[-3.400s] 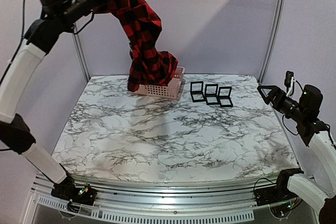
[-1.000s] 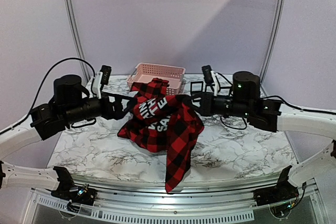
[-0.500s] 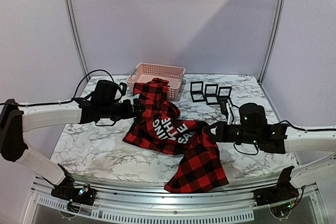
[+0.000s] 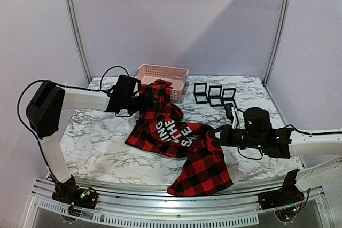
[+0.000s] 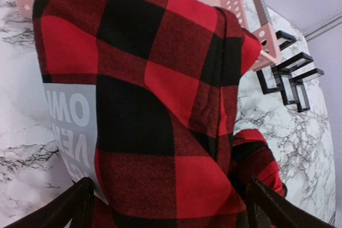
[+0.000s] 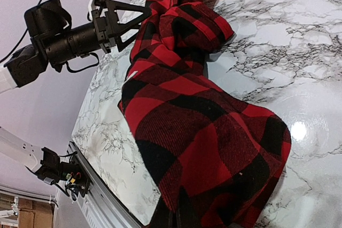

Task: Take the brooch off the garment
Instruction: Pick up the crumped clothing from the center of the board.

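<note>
Next, my left gripper eases slightly outward toward the basket and closes on the fold beside the grey lettered patch, as its open fingers straddle that cloth.
The garment (image 4: 176,132), a red-and-black plaid shirt with white lettering (image 4: 173,130), lies crumpled from the basket down to the table's front edge. No brooch shows in any view. My left gripper (image 4: 142,99) is at the shirt's far end by the basket. Its fingers (image 5: 80,201) stand wide open on either side of a fold of plaid (image 5: 171,148), next to a grey lettered patch (image 5: 72,126). My right gripper (image 4: 215,134) is low over the table and shut on the shirt's cloth (image 6: 214,132), its jaws showing at the bottom of the right wrist view.
A pink perforated basket (image 4: 160,72) stands at the back with the shirt's end draped against it. Several small black open boxes (image 4: 215,94) sit to its right. One shirt flap (image 4: 200,177) reaches the table's front rail.
The shirt, earlier lifted out of the basket and hung from my left gripper, now lies on the table. In the last half second my left gripper slid back toward the basket; the right stayed put.
</note>
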